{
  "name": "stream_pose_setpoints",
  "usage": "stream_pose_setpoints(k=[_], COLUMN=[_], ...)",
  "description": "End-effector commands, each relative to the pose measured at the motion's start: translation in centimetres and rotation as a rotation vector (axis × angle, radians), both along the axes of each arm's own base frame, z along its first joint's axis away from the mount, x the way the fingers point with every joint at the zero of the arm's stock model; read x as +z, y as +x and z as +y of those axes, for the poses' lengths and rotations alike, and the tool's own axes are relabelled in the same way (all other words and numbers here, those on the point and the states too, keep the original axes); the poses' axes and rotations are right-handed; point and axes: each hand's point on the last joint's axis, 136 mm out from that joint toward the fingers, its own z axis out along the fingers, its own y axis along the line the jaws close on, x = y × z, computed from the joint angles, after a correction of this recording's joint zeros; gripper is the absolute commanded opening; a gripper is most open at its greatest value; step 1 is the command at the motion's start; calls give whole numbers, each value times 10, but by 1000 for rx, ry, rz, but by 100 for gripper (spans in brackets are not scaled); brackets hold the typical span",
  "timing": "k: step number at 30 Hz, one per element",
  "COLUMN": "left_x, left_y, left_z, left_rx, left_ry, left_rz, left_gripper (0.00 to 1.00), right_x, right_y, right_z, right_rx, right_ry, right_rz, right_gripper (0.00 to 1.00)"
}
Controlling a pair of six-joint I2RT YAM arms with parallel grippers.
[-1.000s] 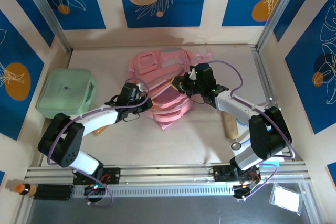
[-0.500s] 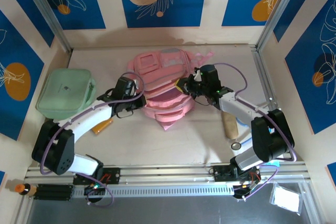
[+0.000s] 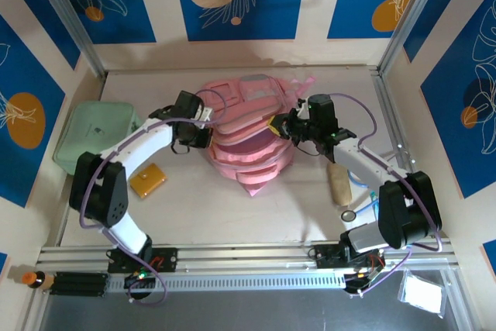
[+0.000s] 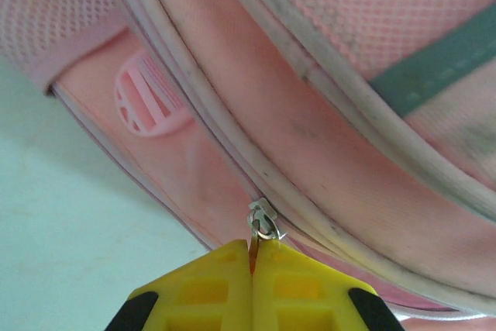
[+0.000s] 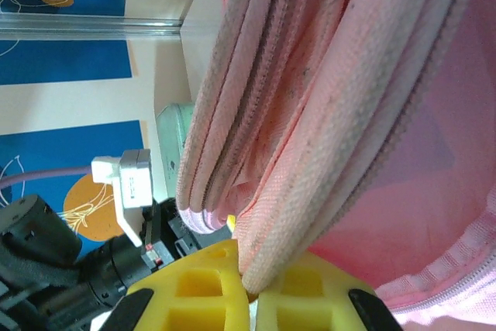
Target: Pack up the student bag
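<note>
The zipper is still shut at the seam beside the mesh pocket. My left gripper will move the zipper pull it is holding outward to there next and let go of it.
The student bag point(image 3: 246, 145), a soft pink backpack with layered front pockets, lies in the middle of the table. At its left edge my left gripper point(image 3: 206, 132) is shut on a zipper pull. The left wrist view shows the yellow fingertips point(image 4: 225, 284) pressed together on the pull's tab, just below the metal zipper slider point(image 4: 263, 218) on a pink seam. My right gripper point(image 3: 277, 126) is at the bag's right edge. In the right wrist view my right gripper point(image 5: 252, 288) is shut on a folded rim of the student bag point(image 5: 333, 98), lifting it.
A mint-green case point(image 3: 91, 142) sits at the far left by the wall. An orange flat item point(image 3: 147, 179) lies left of the bag. A beige cylinder point(image 3: 339, 182) and a small round object point(image 3: 349, 215) lie at the right.
My left gripper has pulled toward the back of the table along the bag's left edge. The bag and right gripper shifted slightly right. The orange item is now uncovered.
</note>
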Motion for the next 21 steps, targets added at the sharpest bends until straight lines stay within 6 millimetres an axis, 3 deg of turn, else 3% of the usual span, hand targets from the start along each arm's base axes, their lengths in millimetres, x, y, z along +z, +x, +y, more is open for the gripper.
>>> stream_pose_setpoints(k=[1,12,16,19,21], left_x=[-5,3,9,24,42], left_y=[21,95,117,126,124], left_z=[36,31,38,53,54], left_rx=[-35,35,132,261,309], left_ry=[155,57,71,85,38], left_rz=[2,-43,-79,-154,-215], left_gripper=[0,0,13,19,35], right_x=[24,22,20,20,12], right_y=[2,-3,-5,-9,-14], right_z=[-12,-10,-10,-12,-21], right_rx=[-19,14,21,48,32], right_ry=[6,12,5,-50,-128], right_rz=[-93,-83,-82,-142,-160], right_gripper=[0,0,0,11,27])
